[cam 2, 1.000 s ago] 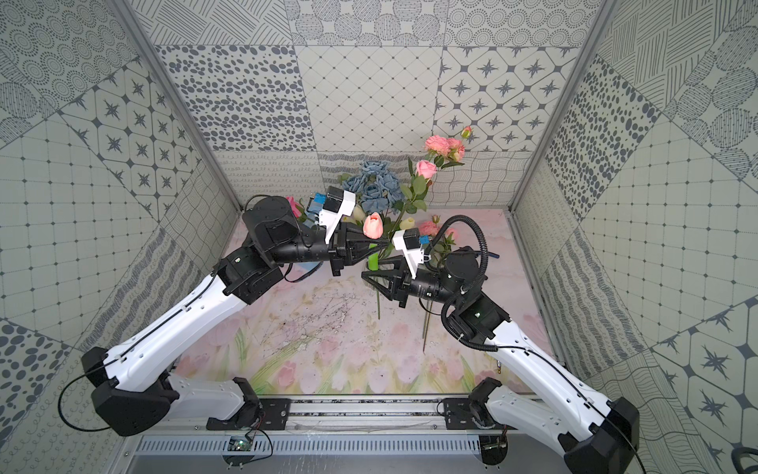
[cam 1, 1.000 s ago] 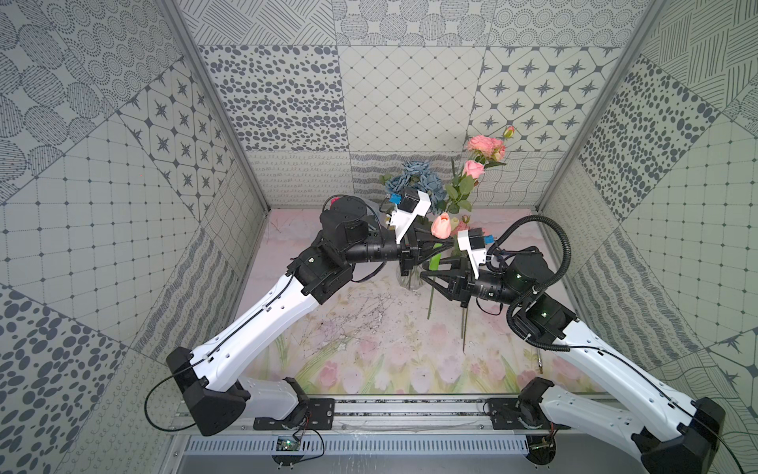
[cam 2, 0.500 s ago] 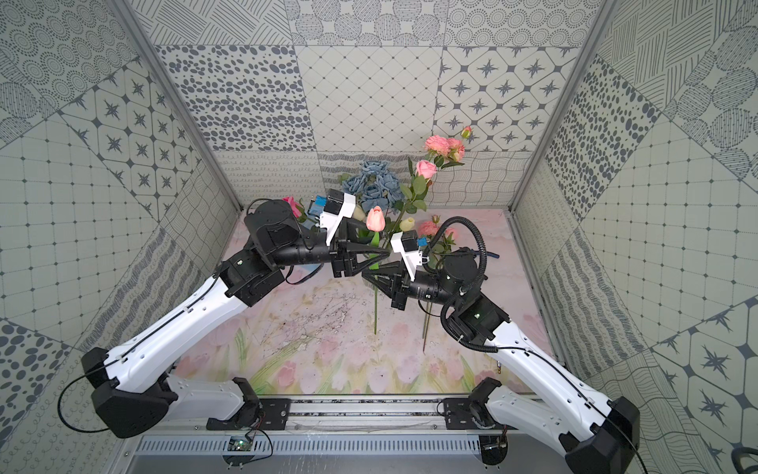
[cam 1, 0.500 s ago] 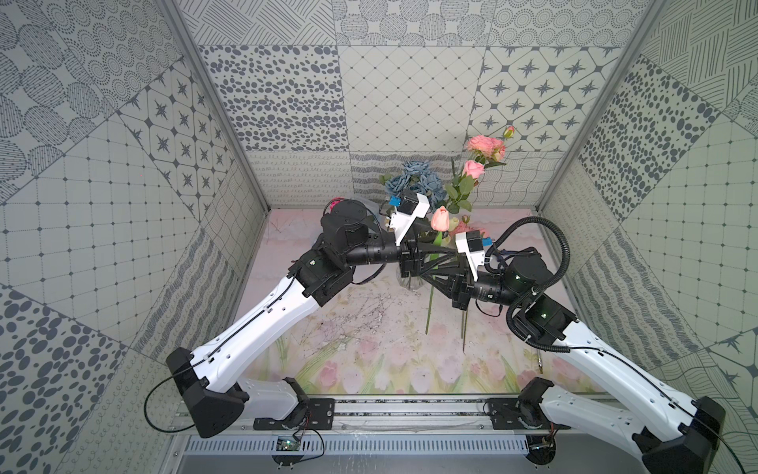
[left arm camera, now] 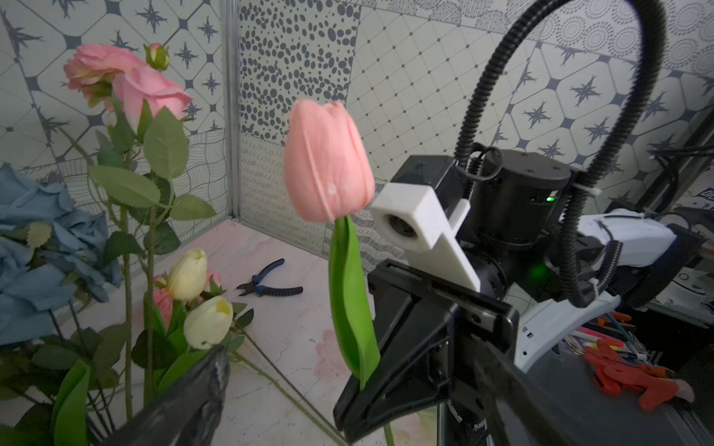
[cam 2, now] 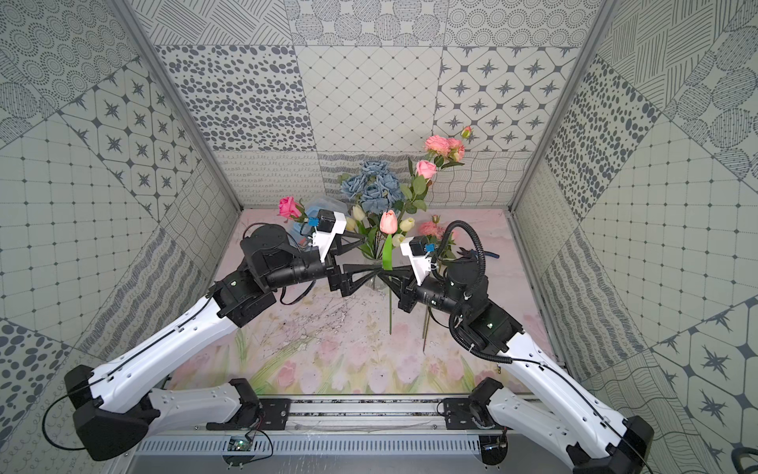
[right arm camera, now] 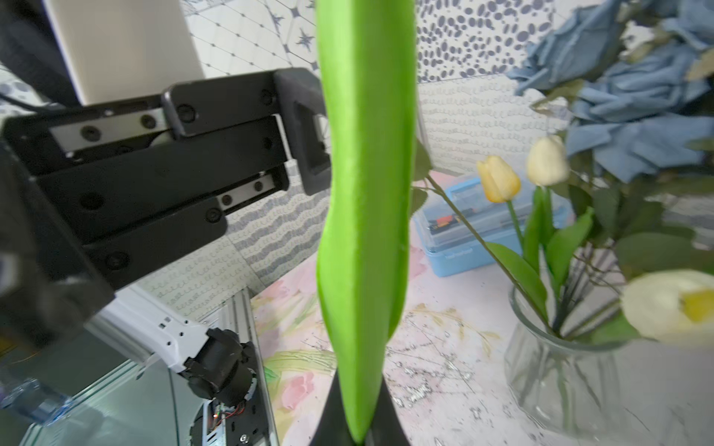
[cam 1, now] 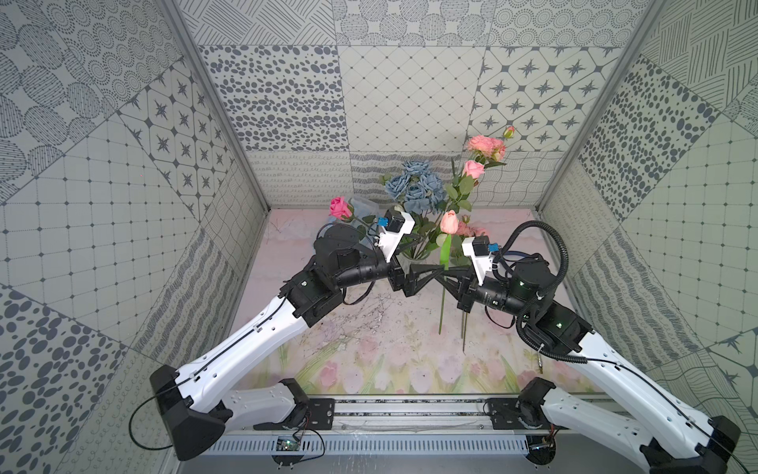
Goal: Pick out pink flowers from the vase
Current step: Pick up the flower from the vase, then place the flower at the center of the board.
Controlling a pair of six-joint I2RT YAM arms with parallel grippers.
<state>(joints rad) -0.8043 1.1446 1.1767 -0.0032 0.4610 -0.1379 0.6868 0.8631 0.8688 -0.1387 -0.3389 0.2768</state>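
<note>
My right gripper moves from the vase (cam 1: 416, 256) next, turning and lowering the tulip over the dark stem (cam 1: 464, 330), where a pink bloom already lies, then releases it.
A pink tulip (cam 1: 449, 222) on a long green stem stands upright in front of the vase (cam 1: 416, 256), clear of it. My right gripper (cam 1: 442, 271) is shut on its stem and broad leaf (right arm camera: 363, 193). My left gripper (cam 1: 428, 274) is open, and its fingers (left arm camera: 201, 390) straddle the right gripper's tip without touching the flower. Pink roses (cam 1: 486, 145) and a bud (cam 1: 509, 131) rise high from the vase. A deeper pink rose (cam 1: 340, 207) leans out above the left arm. Another pink bloom (cam 2: 430, 227) sits low behind the right wrist.
Dusty-blue roses (cam 1: 418, 184) and cream tulips (left arm camera: 189, 274) fill the vase. A pale-blue plastic box (right arm camera: 483, 231) stands at the back left. Blue-handled pliers (left arm camera: 270, 285) lie at the back right. A dark stem (cam 1: 464, 332) lies on the mat under the right arm.
My left gripper has opened and let go of the pink tulip. My right gripper has shut on its stem. The flower has barely moved.
</note>
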